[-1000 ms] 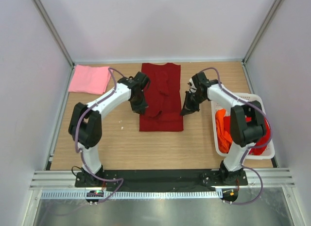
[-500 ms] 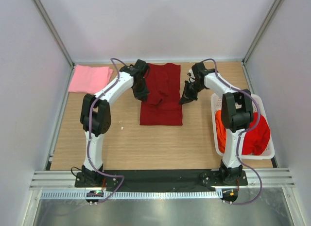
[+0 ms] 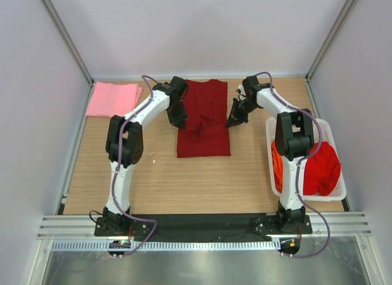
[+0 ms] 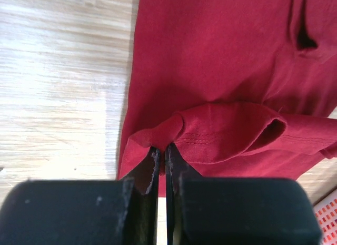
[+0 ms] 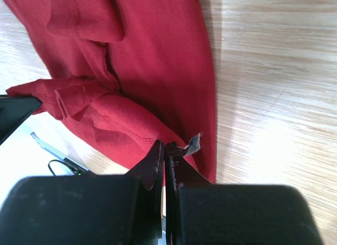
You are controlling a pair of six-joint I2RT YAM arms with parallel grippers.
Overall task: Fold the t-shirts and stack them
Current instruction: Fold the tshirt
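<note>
My right gripper moves a little outward along the t-shirt body's basket-side edge [image 3: 225, 116] [image 5: 204, 116] next and releases the pinched hem corner, since that corner already lies over the t-shirt's flat body.
The maroon t-shirt [image 3: 203, 116] lies flat at the table's middle back, its lower hem lifted and carried over the body. My left gripper [image 3: 179, 122] is shut on the hem's left corner; the wrist view shows the cloth [image 4: 221, 71] pinched at the left gripper's tips [image 4: 162, 149]. My right gripper [image 3: 233, 122] is shut on the right corner, with cloth [image 5: 158, 55] caught at the right gripper's tips [image 5: 164, 146] and a torn bit of tape stuck on its own finger. A folded pink t-shirt [image 3: 113, 99] lies at the back left. The bright red t-shirt [image 3: 321, 168] and orange t-shirt [image 3: 281, 165] sit in the basket.
The white slotted basket [image 3: 335, 196] stands at the right edge of the wooden table [image 3: 184, 181]. White walls close off the back and both sides. A black strip with the arm bases runs along the near edge.
Both grippers have moved toward the back of the table with the hem, drawing the shirt's lower part farther over its body. The arms now stretch out more.
</note>
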